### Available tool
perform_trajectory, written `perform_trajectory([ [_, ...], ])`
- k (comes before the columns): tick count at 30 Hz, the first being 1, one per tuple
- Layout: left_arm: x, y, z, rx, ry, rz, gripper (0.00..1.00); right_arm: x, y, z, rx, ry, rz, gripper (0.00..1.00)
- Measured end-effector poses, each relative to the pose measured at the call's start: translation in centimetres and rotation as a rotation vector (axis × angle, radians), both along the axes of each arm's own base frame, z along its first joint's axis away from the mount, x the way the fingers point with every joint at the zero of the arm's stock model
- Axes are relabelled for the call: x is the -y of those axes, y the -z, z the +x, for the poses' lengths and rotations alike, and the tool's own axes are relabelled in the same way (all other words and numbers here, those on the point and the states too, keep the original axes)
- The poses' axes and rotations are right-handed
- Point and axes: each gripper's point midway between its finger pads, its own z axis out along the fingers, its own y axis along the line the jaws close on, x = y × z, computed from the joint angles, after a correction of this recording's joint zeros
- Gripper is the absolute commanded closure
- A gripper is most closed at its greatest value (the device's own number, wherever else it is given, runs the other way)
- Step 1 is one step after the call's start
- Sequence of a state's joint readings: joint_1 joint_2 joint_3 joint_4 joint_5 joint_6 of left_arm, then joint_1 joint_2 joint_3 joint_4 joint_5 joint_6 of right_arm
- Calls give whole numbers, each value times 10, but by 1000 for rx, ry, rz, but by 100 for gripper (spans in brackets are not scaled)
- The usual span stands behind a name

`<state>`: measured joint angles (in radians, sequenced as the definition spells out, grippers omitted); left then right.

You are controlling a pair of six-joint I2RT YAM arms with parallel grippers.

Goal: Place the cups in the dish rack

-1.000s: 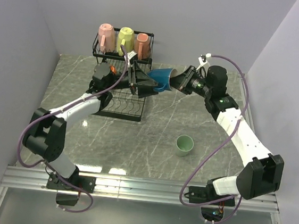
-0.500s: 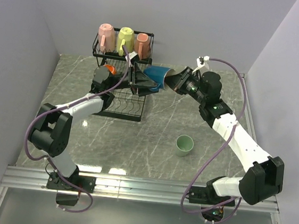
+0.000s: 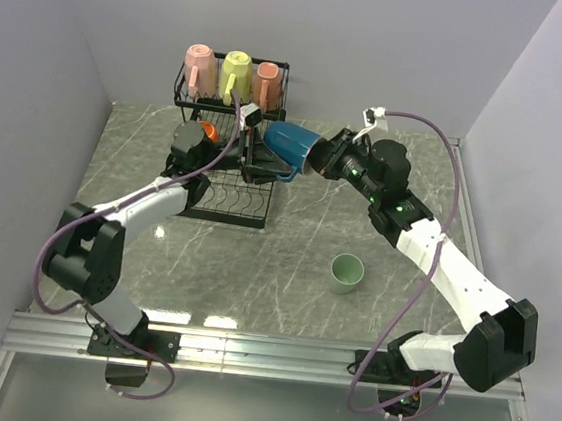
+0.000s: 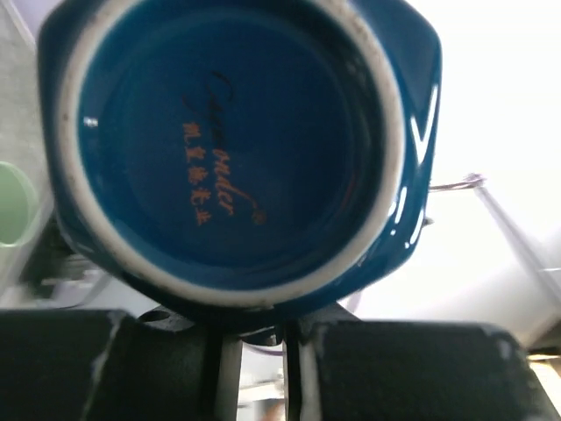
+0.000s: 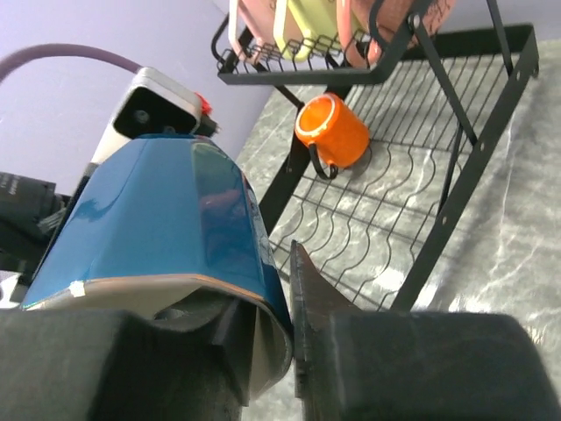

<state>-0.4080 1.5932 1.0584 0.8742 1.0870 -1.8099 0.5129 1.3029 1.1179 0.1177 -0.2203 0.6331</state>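
Observation:
Next, my left gripper needs to tip the blue cup with its opening down and lower it onto the lower tray's free space beside the orange cup [image 5: 331, 132].
A blue cup [image 3: 290, 143] hangs on its side above the right end of the dish rack [image 3: 219, 202], between both grippers. My left gripper [image 3: 263, 163] is shut on its handle; the left wrist view is filled by the cup's base [image 4: 228, 149], above the left gripper [image 4: 254, 351]. My right gripper [image 3: 317, 156] straddles the rim, one finger inside and one outside, open and loose on the wall [image 5: 158, 219]. Two pink cups [image 3: 198, 69] [image 3: 266, 83] and a yellow one [image 3: 236, 70] stand upside down in the upper basket. An orange cup [image 5: 331, 132] lies on the lower tray.
A pale green handleless cup [image 3: 347, 272] stands upright on the marble table [image 3: 288, 241], to the front right of the rack. Grey walls close in the left, back and right. The rack's black frame posts [image 5: 456, 175] stand close below the blue cup.
The right arm carried the blue cup left and a little up, toward the rack. My left gripper closed on its handle. The right jaws loosened on the rim.

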Motion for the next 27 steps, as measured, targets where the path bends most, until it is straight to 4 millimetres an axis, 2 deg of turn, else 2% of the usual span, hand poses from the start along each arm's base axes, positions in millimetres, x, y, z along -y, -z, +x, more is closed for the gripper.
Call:
perform_trajectory([
  [2, 1, 3, -4, 39, -12, 35, 100, -2, 4, -6, -22, 0, -13, 40],
  [5, 0, 12, -3, 88, -55, 96, 100, 0, 19, -23, -77, -4, -69, 32],
  [10, -11, 41, 12, 88, -147, 218, 100, 12, 25, -42, -101, 12, -114, 31],
  [14, -29, 72, 35, 71, -267, 385, 100, 26, 34, -58, -121, 30, -147, 31],
  [18, -52, 97, 61, 113, -425, 614, 100, 49, 42, -77, -132, 69, -175, 32],
  [21, -73, 116, 78, 206, -560, 828, 100, 65, 49, -91, -142, 97, -187, 33],
  [27, -121, 163, 83, 332, -730, 1170, 100, 87, 63, -110, -176, 140, -220, 34],
])
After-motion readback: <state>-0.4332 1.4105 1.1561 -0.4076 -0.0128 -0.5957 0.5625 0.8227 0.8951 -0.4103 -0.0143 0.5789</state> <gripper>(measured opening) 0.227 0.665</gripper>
